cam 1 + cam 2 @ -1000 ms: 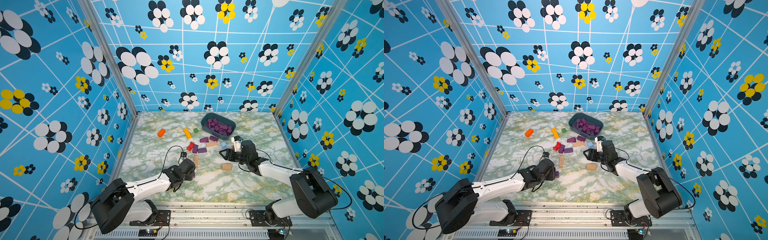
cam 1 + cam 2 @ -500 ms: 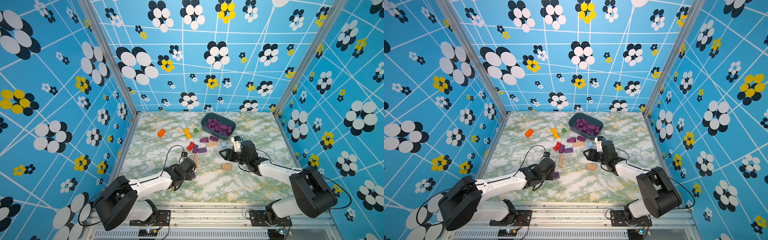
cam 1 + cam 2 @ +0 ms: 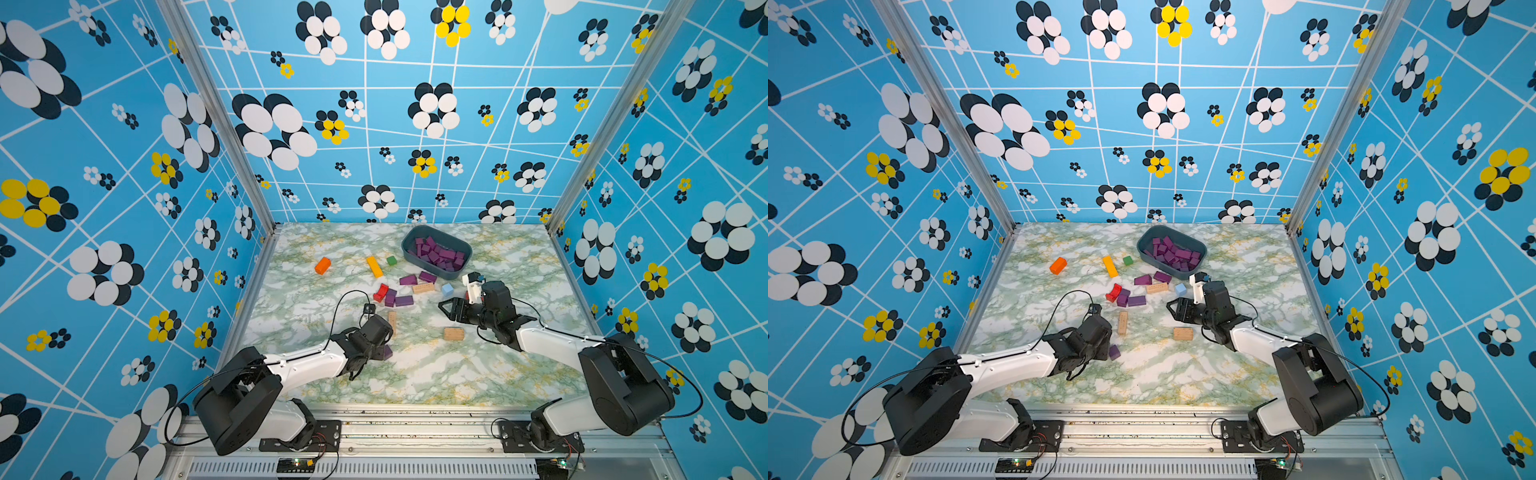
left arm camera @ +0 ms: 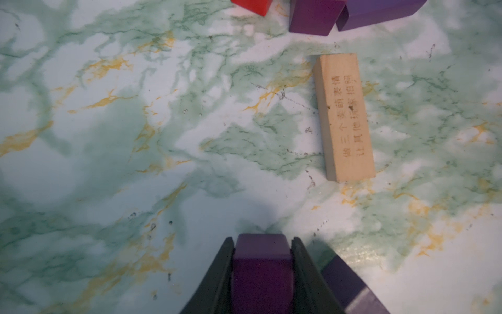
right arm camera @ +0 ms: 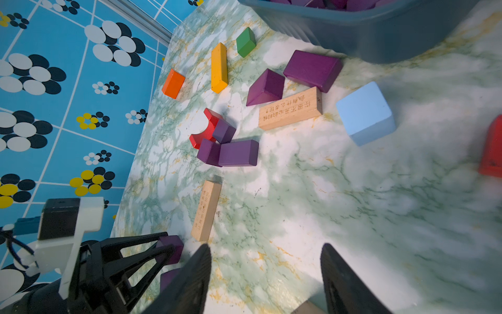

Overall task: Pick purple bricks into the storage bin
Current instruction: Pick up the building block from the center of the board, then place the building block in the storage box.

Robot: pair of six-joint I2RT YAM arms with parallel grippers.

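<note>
The brick next goes up and outward with my left gripper over the bin's end by the green cube [image 3: 417, 244] for release, since the bin stands outward.
My left gripper [image 4: 263, 240] is shut on a dark purple brick [image 4: 262, 261] low over the marble table, near its front left. A second purple brick [image 4: 350, 282] lies just beside it and shows next to the left gripper [image 3: 376, 351] in both top views [image 3: 1114, 352]. Several more purple bricks [image 5: 239, 153] lie loose mid-table, two of them [image 5: 312, 69] close to the storage bin [image 3: 432, 269]. The dark teal bin stands at the back with many purple bricks inside. My right gripper [image 3: 445, 308] hovers open and empty in front of the bin.
Tan wooden blocks [image 3: 453, 333] lie near the left gripper [image 3: 391, 322], below the right gripper and beside the purple bricks [image 3: 423, 287]. A light-blue cube [image 3: 447, 289], a red arch [image 3: 380, 292], a yellow bar [image 3: 374, 266], a green cube [image 3: 391, 260] and an orange block [image 3: 322, 265] are scattered mid-table.
The left gripper's jaws have closed onto the purple brick. The right arm has stayed where it was, still open.
</note>
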